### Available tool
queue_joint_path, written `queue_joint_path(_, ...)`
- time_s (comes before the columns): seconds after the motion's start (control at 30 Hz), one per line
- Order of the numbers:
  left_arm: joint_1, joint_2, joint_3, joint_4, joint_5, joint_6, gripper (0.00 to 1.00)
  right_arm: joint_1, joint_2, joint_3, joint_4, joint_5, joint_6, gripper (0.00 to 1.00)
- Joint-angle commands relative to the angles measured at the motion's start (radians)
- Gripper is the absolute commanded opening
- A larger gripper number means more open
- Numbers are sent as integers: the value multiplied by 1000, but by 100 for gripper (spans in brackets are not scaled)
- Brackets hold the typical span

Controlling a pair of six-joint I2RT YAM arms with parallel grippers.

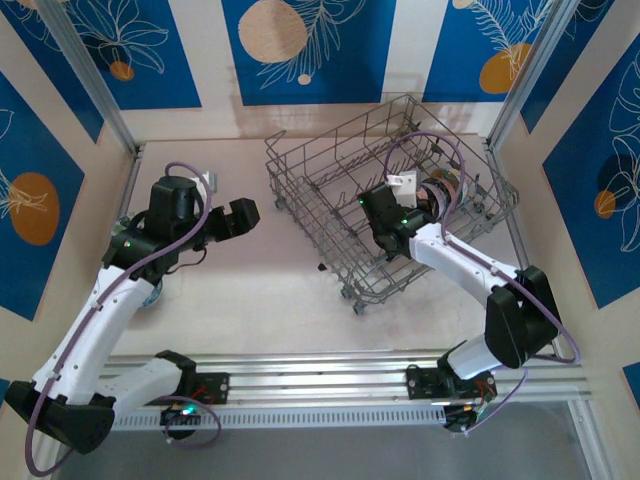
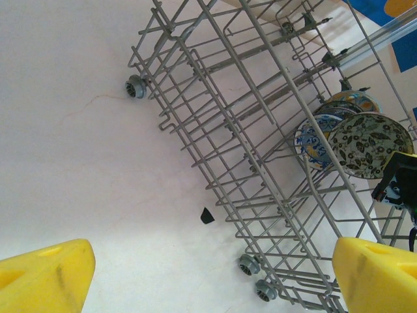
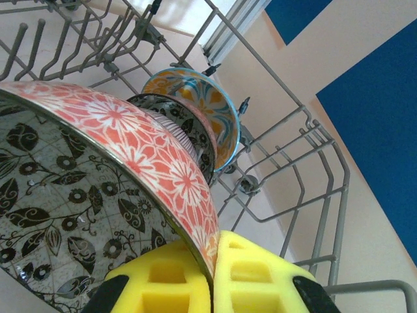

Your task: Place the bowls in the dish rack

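My right gripper needs to move toward the rack's side by the black scrap, away from the bowls behind. Then it needs to let go of the rim of the orange-red floral bowl.
The dish rack (image 1: 330,190) stands on the table right of centre. My right gripper (image 3: 212,274) is inside it, shut on the rim of a bowl (image 3: 130,143) that is orange-red floral outside and black-leafed inside. This bowl stands on edge. Behind it stand a dark patterned bowl (image 3: 163,111) and an orange-yellow-blue bowl (image 3: 195,98), also on edge. The left wrist view shows the rack (image 2: 247,130) from its side, with the leafy bowl (image 2: 368,143) and a blue-patterned bowl (image 2: 316,140) in it. My left gripper (image 1: 240,215) hovers left of the rack, open and empty, with its yellow fingers (image 2: 45,277) wide apart.
The rack's small grey wheels (image 2: 251,264) rest on the white tabletop. A small black scrap (image 2: 206,215) lies on the table beside the rack's near side. Blue-patterned walls and metal posts (image 1: 100,85) close in the back and sides.
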Motion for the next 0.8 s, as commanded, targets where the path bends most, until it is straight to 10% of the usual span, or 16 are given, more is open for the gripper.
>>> queue_joint_path(0.0, 2, -4, -5, 32, 32, -20, 94, 10, 8, 19, -48, 39, 47, 0)
queue_joint_path(0.4, 28, -17, 57, -23, -9, 43, 95, 29, 35, 49, -72, 45, 33, 0)
queue_joint_path(0.77, 268, -111, -52, -74, 133, 59, 99, 49, 97, 94, -238, 74, 175, 0)
